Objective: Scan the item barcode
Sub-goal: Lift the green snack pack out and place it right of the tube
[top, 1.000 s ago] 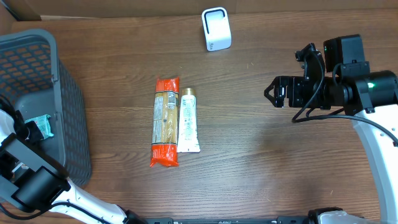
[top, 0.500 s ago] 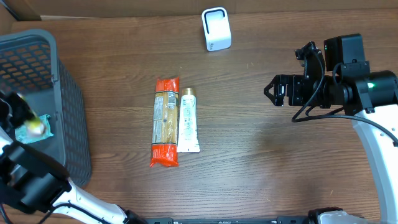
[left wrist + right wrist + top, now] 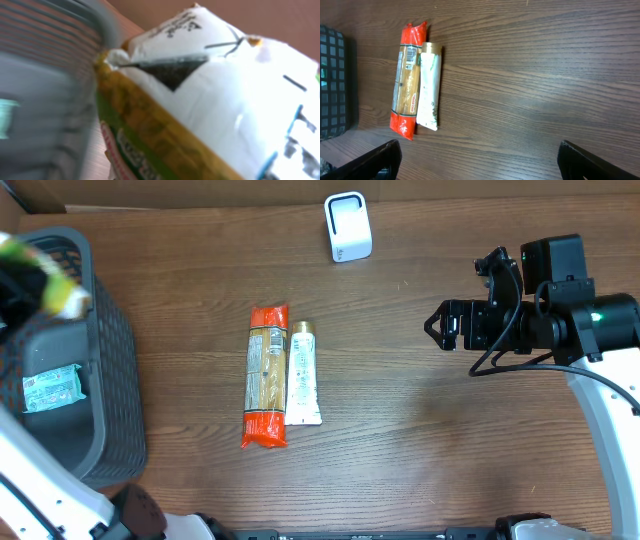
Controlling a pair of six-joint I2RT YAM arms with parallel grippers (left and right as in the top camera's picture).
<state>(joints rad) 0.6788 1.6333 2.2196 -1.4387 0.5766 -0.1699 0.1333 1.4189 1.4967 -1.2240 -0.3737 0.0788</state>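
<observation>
My left gripper will next swing from the basket (image 3: 112,370) past the orange packet. Then it will go down to the bare wood beside the white tube and let go.
My left gripper (image 3: 28,272) is a blur above the far rim of the grey basket (image 3: 112,370), shut on a white, yellow and green packet (image 3: 68,296). That packet (image 3: 200,95) fills the left wrist view, close up and blurred, and hides the fingers there. The white scanner (image 3: 348,227) stands at the table's far edge. Over the right side of the table my right gripper (image 3: 434,328) hangs open and holds nothing. In its wrist view the right gripper (image 3: 480,161) shows only bare wood between its fingertips (image 3: 384,159).
An orange packet (image 3: 267,375) and a white tube (image 3: 303,374) lie side by side mid-table; the right wrist view shows the same orange packet (image 3: 409,80) and tube (image 3: 429,86). A teal packet (image 3: 52,388) lies inside the basket.
My left arm has swung fast up and away from the basket floor with the packet, uncovering the teal packet below. The right arm has not moved.
</observation>
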